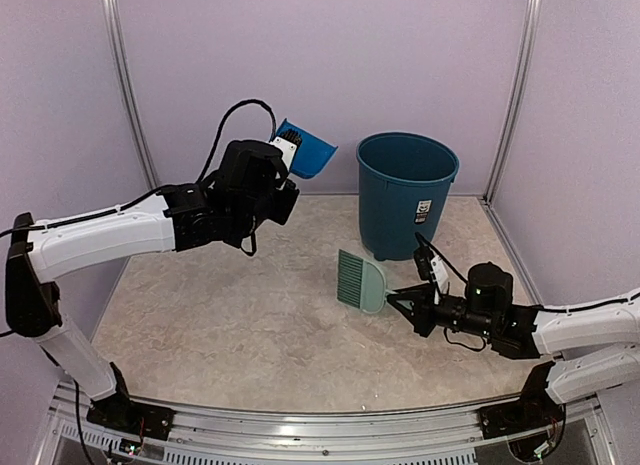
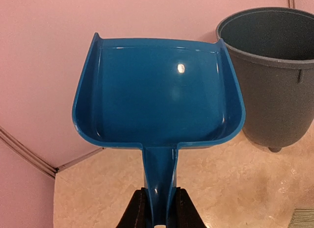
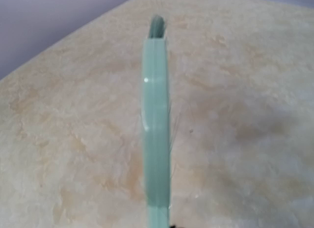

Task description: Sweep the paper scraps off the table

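The robot's left gripper will lower the blue dustpan (image 1: 308,153) back onto the table, away from the bin.
No paper scraps show in any view; the beige marbled table (image 1: 250,325) looks bare and the pan's inside is empty. My left gripper (image 1: 287,145) is shut on the handle of the blue dustpan (image 1: 308,153) and holds it raised near the back wall, left of the bin. In the left wrist view the dustpan (image 2: 157,90) fills the frame, with its handle clamped between the black fingers (image 2: 184,213). My right gripper (image 1: 402,300) is shut on the pale green hand brush (image 1: 360,280), held low over the table at the right. The right wrist view shows the brush (image 3: 156,115) edge-on.
A dark teal waste bin (image 1: 405,190) stands at the back right of the table, also in the left wrist view (image 2: 274,76). Lilac walls enclose the table. A silver rail (image 1: 320,440) runs along the near edge by the arm bases.
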You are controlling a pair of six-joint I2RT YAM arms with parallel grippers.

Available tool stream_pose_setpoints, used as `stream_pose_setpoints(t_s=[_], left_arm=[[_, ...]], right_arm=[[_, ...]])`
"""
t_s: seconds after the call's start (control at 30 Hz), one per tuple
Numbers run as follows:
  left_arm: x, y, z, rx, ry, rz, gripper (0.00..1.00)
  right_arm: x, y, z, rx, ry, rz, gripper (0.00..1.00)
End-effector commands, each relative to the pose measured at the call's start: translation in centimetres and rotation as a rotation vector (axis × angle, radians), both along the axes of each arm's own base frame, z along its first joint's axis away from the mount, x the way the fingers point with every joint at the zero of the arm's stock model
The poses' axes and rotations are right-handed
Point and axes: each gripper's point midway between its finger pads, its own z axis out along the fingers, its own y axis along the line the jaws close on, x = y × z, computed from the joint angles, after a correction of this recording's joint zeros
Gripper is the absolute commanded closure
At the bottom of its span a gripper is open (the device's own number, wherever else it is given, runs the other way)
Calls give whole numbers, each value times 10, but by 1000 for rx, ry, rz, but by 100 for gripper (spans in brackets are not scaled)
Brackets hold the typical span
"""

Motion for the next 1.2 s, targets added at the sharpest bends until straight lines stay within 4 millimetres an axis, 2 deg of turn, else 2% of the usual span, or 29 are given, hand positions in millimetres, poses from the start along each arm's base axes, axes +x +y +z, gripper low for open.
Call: stream_pose_setpoints(t_s=[0.0, 0.37, 0.57, 0.73, 1.17], left_arm=[[-23, 25, -32, -166, 145, 40, 100], [-66, 65, -137, -263, 383, 134, 100], [-83, 87, -184, -292, 442, 188, 100], [-91, 106, -211, -324, 472, 224, 100], [-103, 145, -251, -385, 504, 327, 99]], right_arm=[[8, 13, 34, 86, -96, 7, 100], [27, 28, 19, 79, -55, -20, 100], [35, 38, 12, 75, -32, -22, 100], [39, 44, 8, 82, -20, -23, 100], [47, 62, 0, 68, 3, 1, 100]])
